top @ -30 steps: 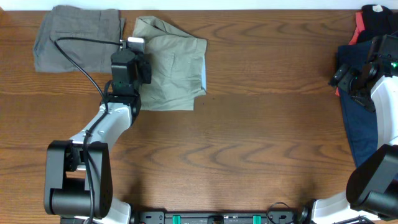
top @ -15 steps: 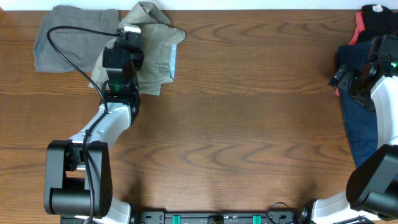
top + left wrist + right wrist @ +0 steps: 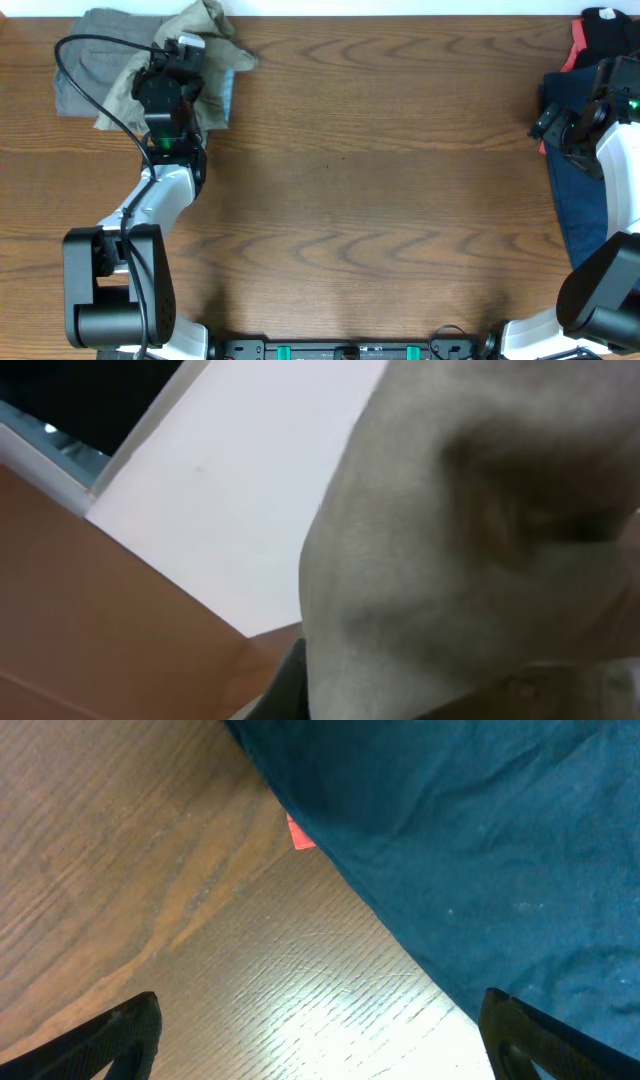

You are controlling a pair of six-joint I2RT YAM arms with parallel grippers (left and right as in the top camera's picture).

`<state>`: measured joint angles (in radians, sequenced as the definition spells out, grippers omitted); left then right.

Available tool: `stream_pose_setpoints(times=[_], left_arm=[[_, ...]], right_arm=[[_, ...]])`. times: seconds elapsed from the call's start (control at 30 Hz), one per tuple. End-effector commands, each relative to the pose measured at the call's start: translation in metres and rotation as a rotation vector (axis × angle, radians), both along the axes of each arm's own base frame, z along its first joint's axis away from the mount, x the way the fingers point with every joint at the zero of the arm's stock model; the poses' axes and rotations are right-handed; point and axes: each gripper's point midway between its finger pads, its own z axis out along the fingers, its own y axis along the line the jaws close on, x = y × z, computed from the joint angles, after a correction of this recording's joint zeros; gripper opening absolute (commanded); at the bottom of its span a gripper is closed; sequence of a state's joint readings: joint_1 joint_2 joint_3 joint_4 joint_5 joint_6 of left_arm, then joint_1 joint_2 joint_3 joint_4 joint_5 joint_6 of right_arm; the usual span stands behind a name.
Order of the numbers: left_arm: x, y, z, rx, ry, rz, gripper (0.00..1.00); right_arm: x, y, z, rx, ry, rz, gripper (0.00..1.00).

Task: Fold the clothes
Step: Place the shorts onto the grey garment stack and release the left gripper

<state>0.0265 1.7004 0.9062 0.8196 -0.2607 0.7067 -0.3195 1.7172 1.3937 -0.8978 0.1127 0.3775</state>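
My left gripper has the khaki cloth and will next go left in the overhead view to release it over the grey shorts (image 3: 88, 55), as they're partly uncovered.
The pale khaki shorts (image 3: 215, 70) hang bunched from my left gripper (image 3: 178, 52) at the far left of the table, partly over the darker grey shorts (image 3: 88, 55). The left gripper is shut on the khaki cloth, which fills the right half of the left wrist view (image 3: 480, 530). My right gripper (image 3: 562, 122) is open and empty, held over bare wood beside a navy garment (image 3: 580, 190), which also shows in the right wrist view (image 3: 470, 830). A red garment (image 3: 572, 55) and a black one (image 3: 610, 35) lie at the far right.
The white strip of the table's far edge (image 3: 240, 490) shows in the left wrist view. A red scrap (image 3: 298, 832) peeks from under the navy cloth. The left arm's black cable (image 3: 90, 80) loops over the grey shorts.
My left gripper has dragged the khaki shorts leftward and away from me, bunching them onto the grey shorts. The right arm has not moved.
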Motion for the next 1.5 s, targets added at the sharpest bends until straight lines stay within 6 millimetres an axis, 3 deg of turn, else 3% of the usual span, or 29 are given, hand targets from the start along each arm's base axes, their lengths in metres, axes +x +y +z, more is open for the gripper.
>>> stream_pose_setpoints(times=[0.0, 0.47, 0.73, 1.1, 1.17, 1.23, 1.27, 1.3, 1.47], left_arm=[[0.010, 0.010, 0.024, 0.045, -0.050, 0.011, 0.07], [0.031, 0.045, 0.039, 0.091, -0.086, 0.059, 0.09], [0.050, 0.055, -0.004, 0.193, 0.022, 0.037, 0.15], [0.064, 0.104, -0.042, 0.207, 0.066, 0.155, 0.17], [0.063, 0.111, -0.046, 0.205, 0.074, 0.167, 0.27], [0.062, 0.113, -0.045, 0.205, 0.073, 0.171, 0.53], [0.062, 0.113, -0.043, 0.206, 0.068, 0.172, 0.68], [0.062, 0.113, -0.042, 0.206, 0.066, 0.173, 0.98], [0.055, 0.118, -0.037, 0.132, 0.030, 0.259, 0.98]], right_arm=[[-0.001, -0.002, 0.004, -0.017, -0.004, 0.008, 0.99], [-0.001, -0.002, 0.004, -0.017, -0.004, 0.008, 0.99], [-0.001, -0.002, 0.004, -0.017, -0.003, 0.008, 0.99], [-0.001, -0.002, 0.004, -0.017, -0.003, 0.008, 0.99], [-0.001, -0.002, 0.004, -0.017, -0.004, 0.008, 0.99], [-0.001, -0.002, 0.004, -0.016, -0.004, 0.008, 0.99], [-0.001, -0.002, 0.004, -0.017, -0.004, 0.008, 0.99], [-0.001, -0.002, 0.004, -0.017, -0.003, 0.008, 0.99], [-0.001, -0.002, 0.004, -0.017, -0.003, 0.008, 0.99]])
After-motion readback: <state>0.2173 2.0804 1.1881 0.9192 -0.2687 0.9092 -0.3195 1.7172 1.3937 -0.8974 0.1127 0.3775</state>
